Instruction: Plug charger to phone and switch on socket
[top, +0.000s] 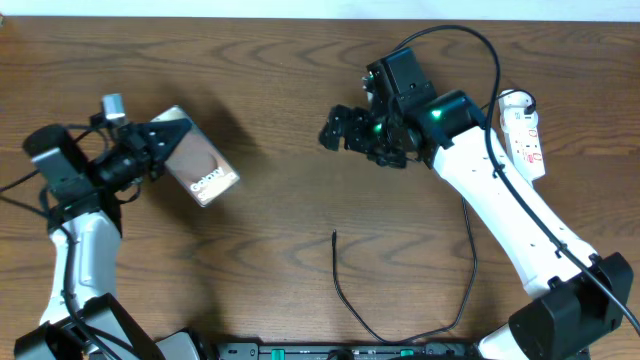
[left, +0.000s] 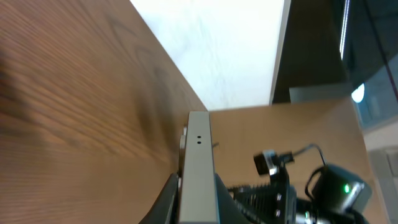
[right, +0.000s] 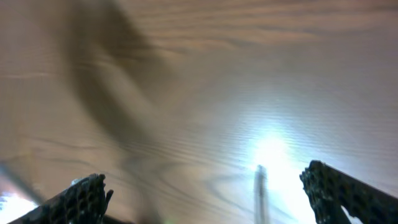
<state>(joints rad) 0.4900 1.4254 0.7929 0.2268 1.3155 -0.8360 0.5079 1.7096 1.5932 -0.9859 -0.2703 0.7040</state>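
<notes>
My right gripper is open, and the charger's plug tip is below it and back toward my base. Next, it will pull its open fingers back and lower them around the charger's loose plug tip (top: 334, 239) (right: 260, 183).
The phone (top: 198, 160), brownish-silver with white "Galaxy" lettering, is held tilted off the table by my left gripper (top: 160, 143), which is shut on one end of it. In the left wrist view the phone's grey edge (left: 198, 168) stands between the jaws. The charger (top: 345, 292) is a thin black cable on the table; its free plug tip lies at centre, below my right gripper (top: 338, 128). That gripper is open and empty, hovering above the table. The cable tip shows blurred in the right wrist view (right: 260, 193). The socket (top: 524, 130), a white power strip, lies at the far right.
The charger cable loops down to the front edge and back up under my right arm (top: 500, 190). The table's far edge and a white wall show in the left wrist view (left: 217, 50). A thicker black robot cable arcs above the right arm (top: 470, 35).
</notes>
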